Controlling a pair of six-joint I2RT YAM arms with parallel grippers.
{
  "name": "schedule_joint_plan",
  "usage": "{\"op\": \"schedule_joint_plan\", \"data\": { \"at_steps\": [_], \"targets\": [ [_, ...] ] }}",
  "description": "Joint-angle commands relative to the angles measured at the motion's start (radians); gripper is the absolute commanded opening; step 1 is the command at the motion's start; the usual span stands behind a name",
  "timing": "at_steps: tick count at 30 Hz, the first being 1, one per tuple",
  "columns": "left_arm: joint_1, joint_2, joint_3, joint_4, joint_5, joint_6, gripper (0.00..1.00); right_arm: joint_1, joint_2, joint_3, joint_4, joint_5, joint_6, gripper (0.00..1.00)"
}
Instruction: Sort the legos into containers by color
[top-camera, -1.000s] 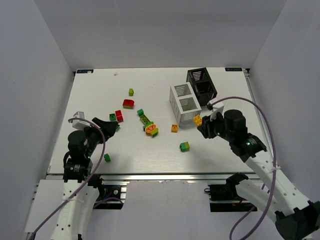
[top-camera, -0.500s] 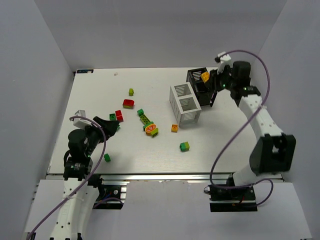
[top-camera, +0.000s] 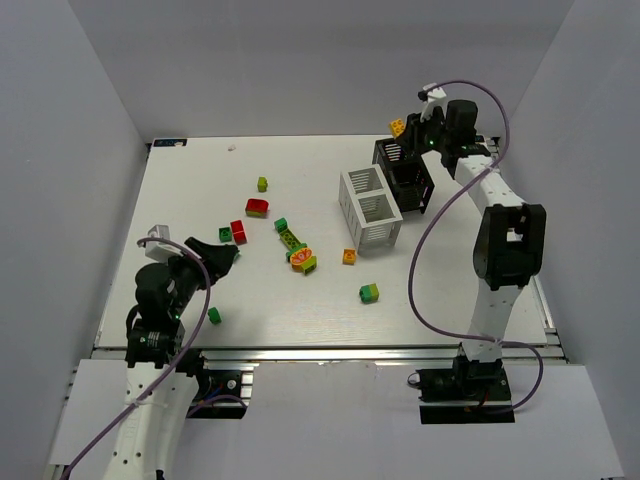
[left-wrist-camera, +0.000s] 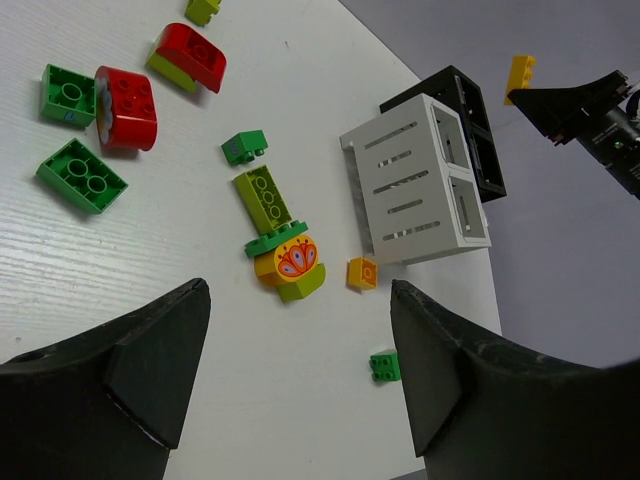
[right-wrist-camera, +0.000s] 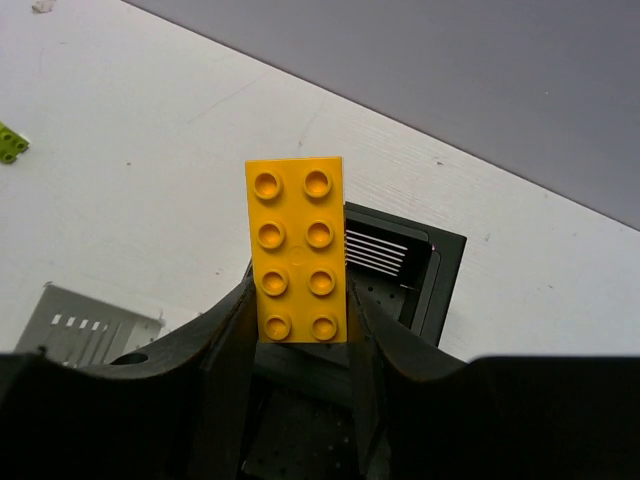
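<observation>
The far section of the black container (right-wrist-camera: 378, 289) is below the held lego, so my right gripper will next go down slightly over it and let go of the yellow-orange lego (right-wrist-camera: 300, 250).
My right gripper (top-camera: 404, 133) is shut on a yellow-orange two-by-four lego (right-wrist-camera: 300, 250) and holds it upright above the far compartment of the black container (top-camera: 405, 172). That container's slatted wall (right-wrist-camera: 420, 270) lies just beyond the brick. The white container (top-camera: 371, 207) stands in front of the black one. My left gripper (left-wrist-camera: 298, 322) hangs open and empty above the table at the near left. Ahead of it lie a flower-printed piece (left-wrist-camera: 290, 265), a long lime lego (left-wrist-camera: 263, 197), a small orange lego (left-wrist-camera: 362, 272) and a green one (left-wrist-camera: 382, 366).
More bricks are scattered at mid-left: two red (top-camera: 257, 208) (top-camera: 238, 231), green ones (top-camera: 226, 235) (top-camera: 281, 225) (top-camera: 214, 315) and a lime one (top-camera: 262, 184). White walls enclose the table on three sides.
My right arm has swung from the near side of the white container to above the black one, carrying the yellow-orange brick. The left arm has barely moved.
</observation>
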Motion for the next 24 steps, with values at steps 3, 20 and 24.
{"op": "schedule_joint_plan", "data": {
  "at_steps": [3,20,24],
  "targets": [
    [0.0,-0.013,0.035,-0.033,-0.022,-0.012,0.82,0.001,0.047,0.063,0.099,-0.013,0.023,0.04],
    [0.0,0.082,0.061,0.013,-0.001,-0.015,0.82,0.001,0.104,0.03,0.149,0.019,-0.007,0.59],
    [0.001,0.096,0.061,0.021,-0.002,-0.023,0.82,0.0,0.093,0.027,0.149,0.013,-0.005,0.65]
  ]
}}
